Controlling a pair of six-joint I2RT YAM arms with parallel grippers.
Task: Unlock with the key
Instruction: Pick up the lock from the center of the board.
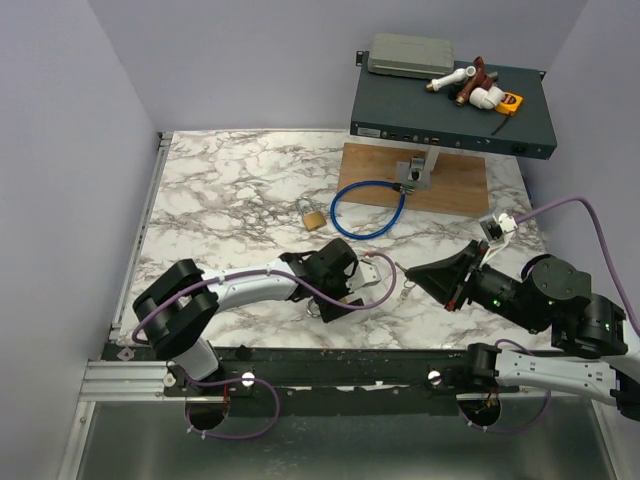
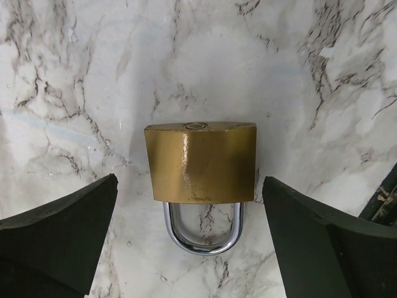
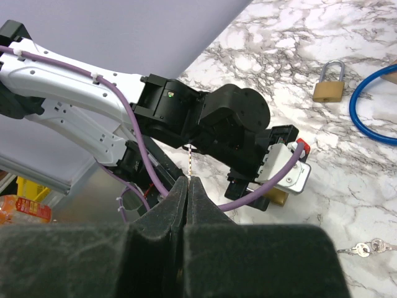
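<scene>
The left gripper should move down slightly next and close on the short sides of the padlock's brass body, because the padlock's body is below, between the open fingers.
A brass padlock with a silver shackle lies flat on the marble table. My left gripper hovers over it, open wide, a dark finger on each side and neither touching it. In the top view that gripper sits mid-table, and the right gripper points at it from the right. My right gripper is shut, and the key sticks out of its tips as a thin metal strip seen edge-on. A brass corner of the padlock shows under the left wrist.
A second brass padlock lies beside a blue cable loop. Behind them are a wooden board with a metal fitting and a dark box carrying pipe parts. Loose keys lie on the marble near my right gripper.
</scene>
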